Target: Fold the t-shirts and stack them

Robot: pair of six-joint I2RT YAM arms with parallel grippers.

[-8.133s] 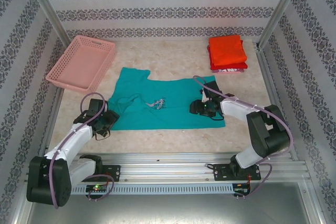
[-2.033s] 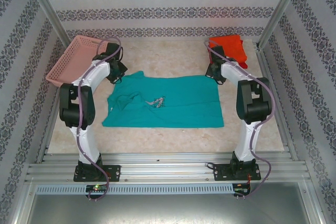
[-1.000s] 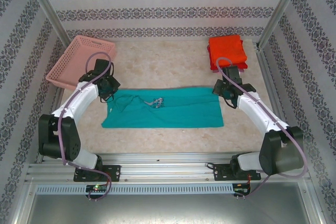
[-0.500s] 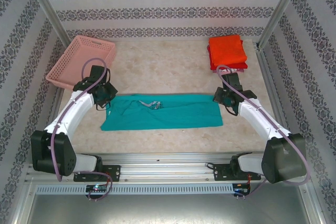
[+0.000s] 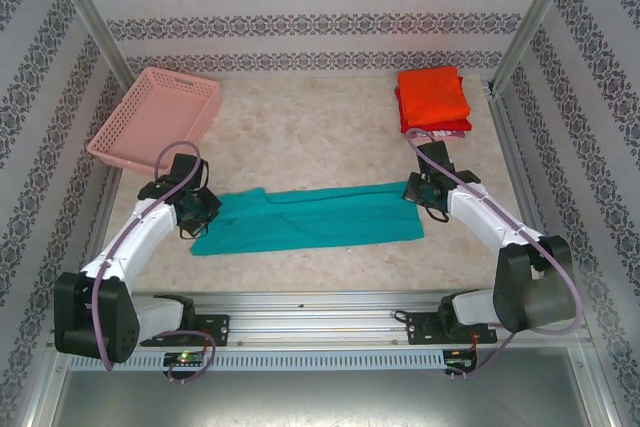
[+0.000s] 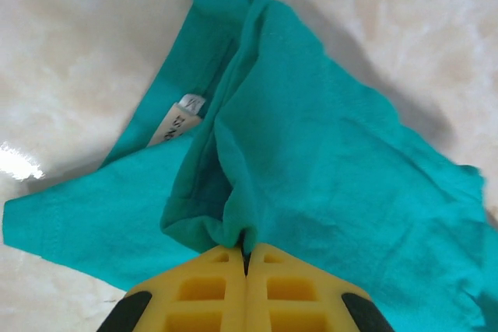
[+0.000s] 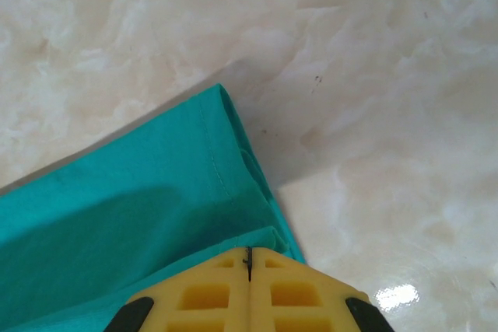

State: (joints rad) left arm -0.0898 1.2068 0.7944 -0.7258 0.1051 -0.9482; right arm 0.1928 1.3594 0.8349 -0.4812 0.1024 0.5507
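The near part of the t-shirt lies below my fingers, toward my base. My right gripper needs to move back and down over that part and let go of the folded hem.
The teal t-shirt [image 5: 320, 222] lies as a long, narrow strip across the middle of the table, its far part doubled over toward me. My left gripper [image 5: 205, 209] is shut on a bunched fold at the strip's left end, and the left wrist view shows the yellow fingers [image 6: 210, 289] pinching teal cloth [image 6: 334, 184] beside a white neck label [image 6: 177, 120]. At the right end, my right gripper [image 5: 415, 192] is shut on the folded hem [image 7: 117, 215]. A stack of folded t-shirts [image 5: 432, 95], orange-red on top, sits at the back right.
The pink lattice basket [image 5: 155, 117] lies flat at the back left, turned at an angle. Bare marble tabletop [image 5: 320, 137] lies between basket and stack. The metal rail [image 5: 320, 312] runs along the near edge, just below the strip.
Both grippers have moved toward the near edge, drawing the shirt's far edge over itself. The strip is narrower and the chest print is now covered.
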